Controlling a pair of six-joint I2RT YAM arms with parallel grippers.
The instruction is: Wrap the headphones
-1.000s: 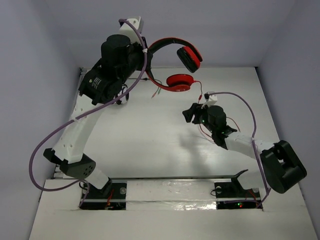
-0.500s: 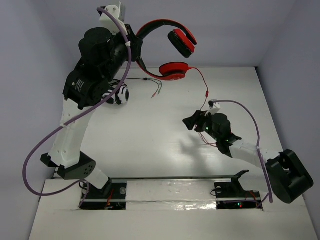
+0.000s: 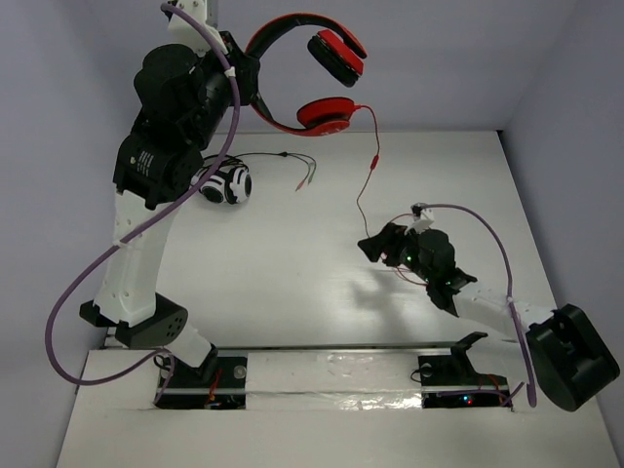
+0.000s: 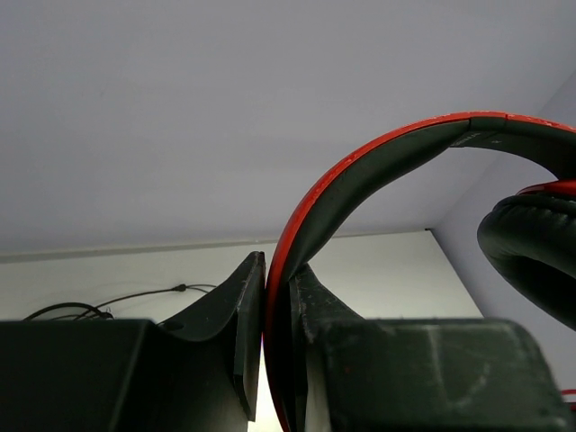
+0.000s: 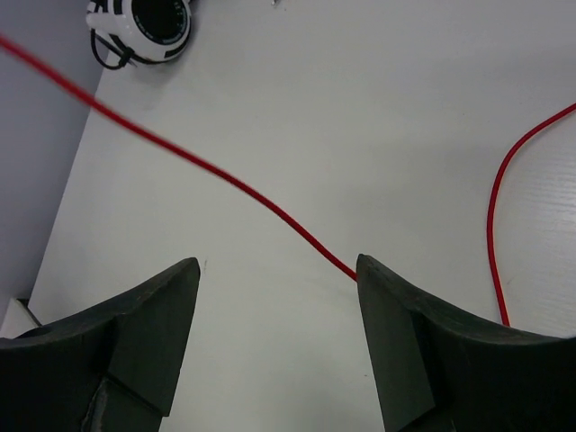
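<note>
I should next move my right gripper to the right in the wrist view to center the thin red cable and then close, because the cable meets one finger of my right gripper.
The red headphones (image 3: 310,60) hang in the air at the back left, ear cups down and to the right. My left gripper (image 3: 255,90) is shut on the red-and-black headband (image 4: 360,180), which is pinched between the fingers (image 4: 243,306) in the left wrist view. The thin red cable (image 3: 370,174) drops from the lower ear cup to my right gripper (image 3: 378,246), low over the table at centre right. The right gripper (image 5: 279,274) is open. The cable (image 5: 225,175) crosses slantwise ahead of its fingers and meets the right fingertip (image 5: 369,270). More cable curves at the right (image 5: 493,216).
Black-and-white headphones (image 3: 226,183) lie on the table at the back left, also in the right wrist view (image 5: 144,22). Their black cable (image 3: 283,156) trails right along the back. Grey walls enclose the white table (image 3: 292,263) on three sides.
My left arm has lifted the red headphones higher and to the left, uncovering the black-and-white pair. The red cable has drawn out longer. My right gripper has shifted slightly nearer.
</note>
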